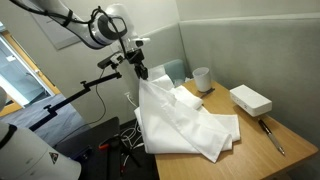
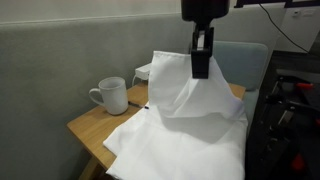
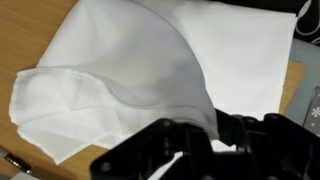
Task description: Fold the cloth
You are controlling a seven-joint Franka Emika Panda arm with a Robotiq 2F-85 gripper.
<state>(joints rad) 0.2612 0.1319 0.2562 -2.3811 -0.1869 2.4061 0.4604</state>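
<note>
The pinched edge of the fabric hangs in a peak, so my gripper will next lower it a little, then let it go and let it fall onto the spread part of the cloth [image 3: 242,65] below.
The cloth [image 1: 185,125] is a large wrinkly white sheet lying over the wooden table [image 1: 262,158]. It also shows in an exterior view [image 2: 185,125] and in the wrist view [image 3: 140,70]. My gripper [image 1: 142,72] is shut on one edge of the cloth and holds it lifted above the table, so the fabric hangs down in a peak. In an exterior view the gripper [image 2: 201,62] pinches the top of that peak. In the wrist view the fabric runs into the black jaws [image 3: 205,128].
A white cup [image 1: 202,78] stands at the table's back; it also shows in an exterior view [image 2: 111,95]. A white rectangular box [image 1: 250,99] lies near the table's right edge, with a pen-like tool [image 1: 272,135] in front of it. Cables lie on the floor.
</note>
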